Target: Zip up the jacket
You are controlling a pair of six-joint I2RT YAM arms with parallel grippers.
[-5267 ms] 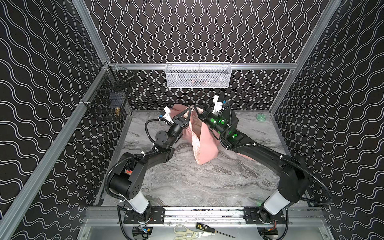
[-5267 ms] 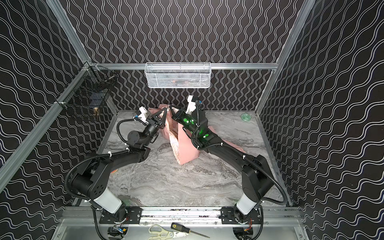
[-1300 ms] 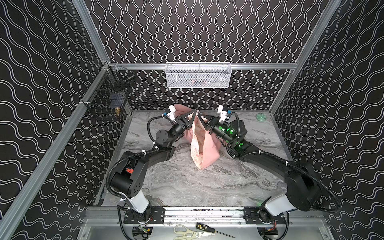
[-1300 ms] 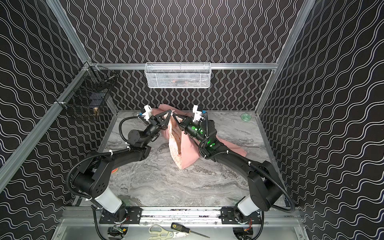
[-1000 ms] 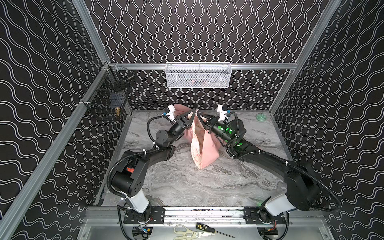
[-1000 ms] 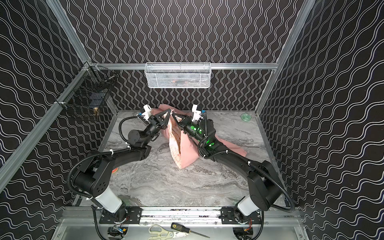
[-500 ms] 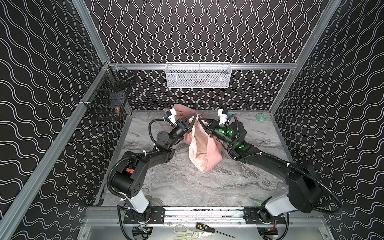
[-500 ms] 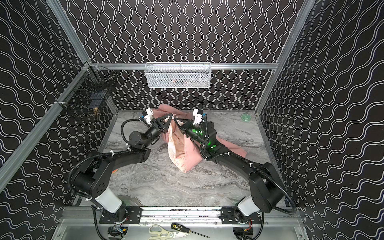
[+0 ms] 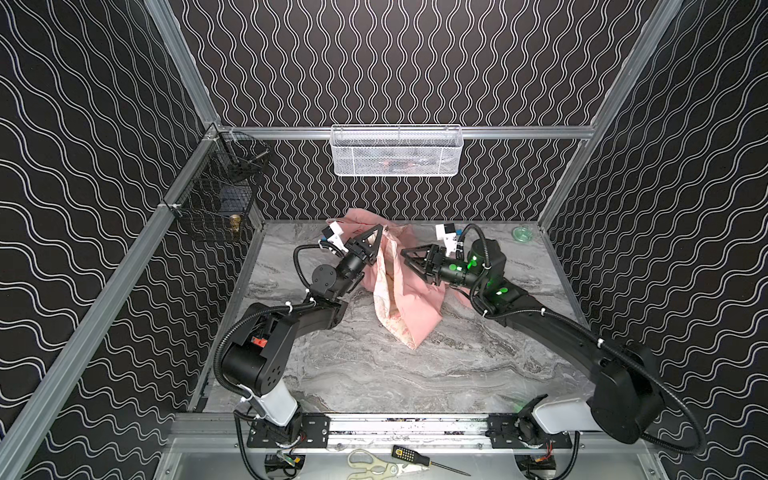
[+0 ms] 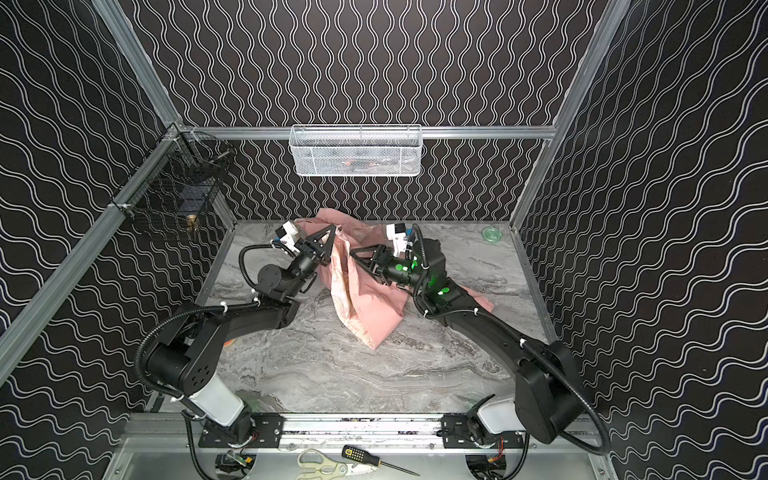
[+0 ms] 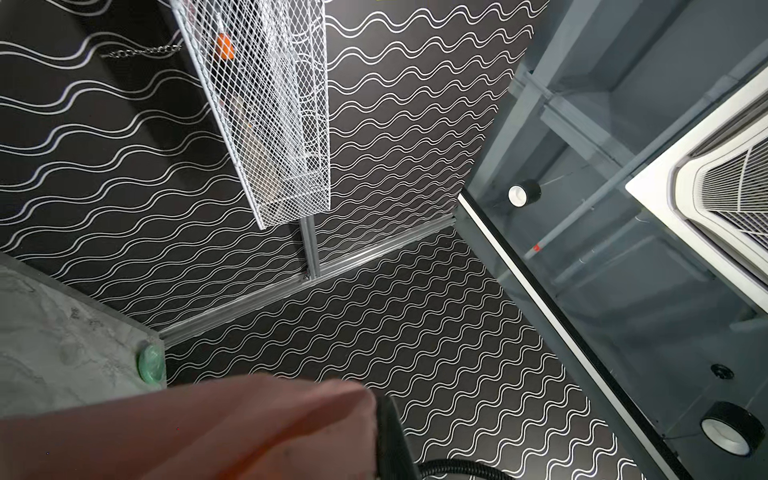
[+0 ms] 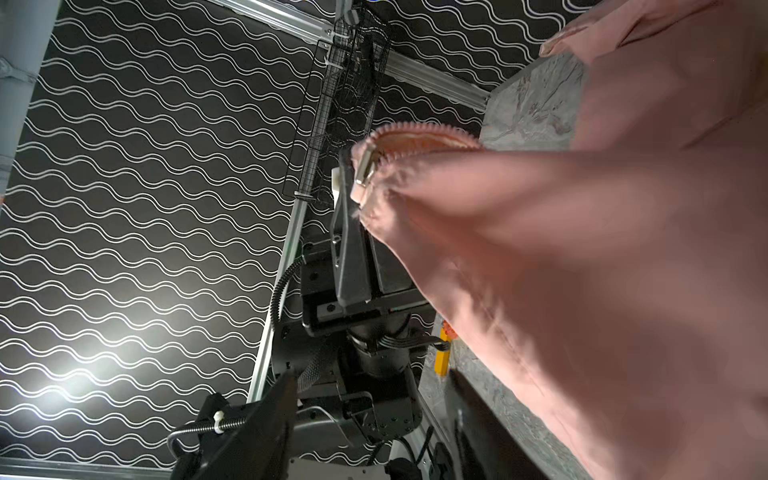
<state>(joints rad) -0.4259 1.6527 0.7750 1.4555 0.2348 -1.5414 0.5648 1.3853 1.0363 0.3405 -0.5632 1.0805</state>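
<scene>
The jacket's edge should be let go on the bare tabletop, so my left gripper will go down and draw back, because that spot is below the gripper and nearer my base.
The salmon-pink jacket (image 9: 415, 293) hangs in a bunch over the marble table (image 9: 374, 365), its cream lining (image 9: 384, 291) facing left, and shows in both top views (image 10: 370, 303). My left gripper (image 9: 379, 228) points up and is shut on the jacket's top edge. In the right wrist view a metal zipper slider (image 12: 365, 168) sits at that pinched corner beside the left fingers (image 12: 347, 232). My right gripper (image 9: 409, 261) stands open just right of the jacket, nothing between its fingers (image 12: 266, 419). In the left wrist view, pink fabric (image 11: 249, 428) covers one side of the left gripper (image 11: 374, 405).
A white mesh basket (image 9: 397, 151) hangs on the back wall, and a black wire basket (image 9: 220, 199) hangs on the left rail. A small green dish (image 9: 521, 233) lies at the back right corner. Scissors (image 9: 374, 461) and a screwdriver (image 9: 419, 457) lie on the front ledge.
My right gripper has opened, let go of the jacket's top and drawn back to the right. The jacket now hangs from the left gripper alone and has sagged lower.
</scene>
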